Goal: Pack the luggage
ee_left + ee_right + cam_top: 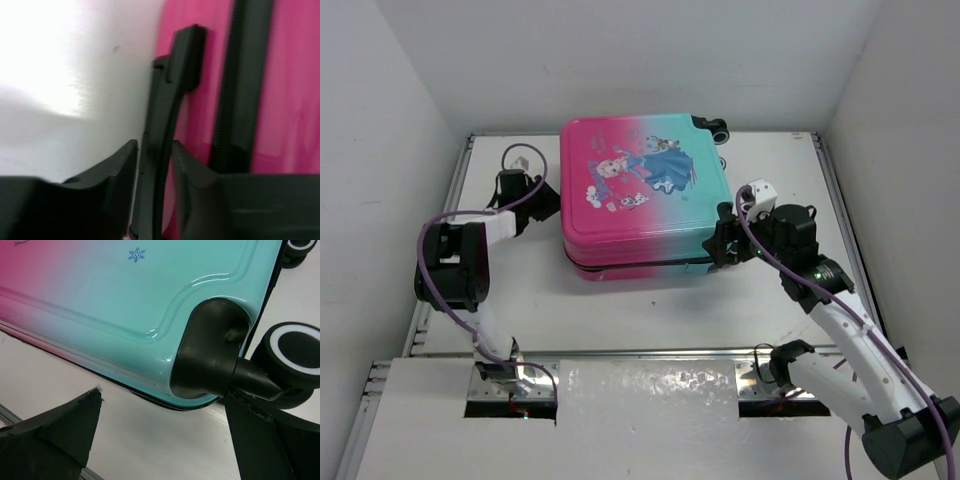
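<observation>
My right gripper moves down and to the left in the top view next, as the black zip line along the luggage's near teal side lies there below it.
The luggage (640, 190) lies flat and closed in the middle of the table, pink on the left and teal on the right, with a cartoon print on its lid. My left gripper (548, 205) is at its left side. In the left wrist view the fingers (120, 165) are shut on the black handle (172, 100) next to the pink shell (295, 100) and its dark zip line. My right gripper (725, 240) stands open at the near right corner. The teal shell (125, 300) and a black wheel (295, 355) on its mount (210, 350) lie just beyond my right gripper (162, 392).
White walls close in the table on the left, back and right. Metal rails (840, 200) run along the table's edges. Another black wheel (718, 130) sticks out at the luggage's far right corner. A white panel (650, 400) lies between the arm bases.
</observation>
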Tool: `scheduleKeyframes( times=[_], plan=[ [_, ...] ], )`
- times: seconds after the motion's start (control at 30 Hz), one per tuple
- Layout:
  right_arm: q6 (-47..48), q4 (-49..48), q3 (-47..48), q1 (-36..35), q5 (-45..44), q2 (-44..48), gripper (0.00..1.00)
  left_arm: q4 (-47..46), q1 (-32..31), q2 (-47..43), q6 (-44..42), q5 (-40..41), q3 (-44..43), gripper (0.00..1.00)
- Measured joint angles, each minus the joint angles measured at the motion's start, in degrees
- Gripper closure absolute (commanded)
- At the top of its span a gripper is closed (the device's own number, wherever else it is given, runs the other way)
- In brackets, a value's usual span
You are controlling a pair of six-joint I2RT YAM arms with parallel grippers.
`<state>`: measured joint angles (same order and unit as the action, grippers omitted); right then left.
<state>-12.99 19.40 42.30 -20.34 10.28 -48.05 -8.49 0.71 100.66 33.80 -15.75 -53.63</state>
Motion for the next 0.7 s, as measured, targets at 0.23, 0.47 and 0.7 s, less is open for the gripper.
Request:
scheduleKeyframes(
  times=[0.23,0.47,0.7],
  plan=[
    [-0.6,-2.6,-2.7,-0.8,-1.1,-6.1,0.06,-2.0,-1.1,1.2,-3.2,-1.0,-0.5,0.86],
    [-3.5,-6.6,-10.5,-14.2,-16.5,-11.0,0.08,-1.1,-2.5,2.9,-6.3,1.3,-3.1,1.0],
    [-7.8,-16.7,-15.4,-21.4,-25.3,-14.1,0.2,-2.3,-2.7,2.7,-6.0,2.2,-2.4,1.0]
  ],
)
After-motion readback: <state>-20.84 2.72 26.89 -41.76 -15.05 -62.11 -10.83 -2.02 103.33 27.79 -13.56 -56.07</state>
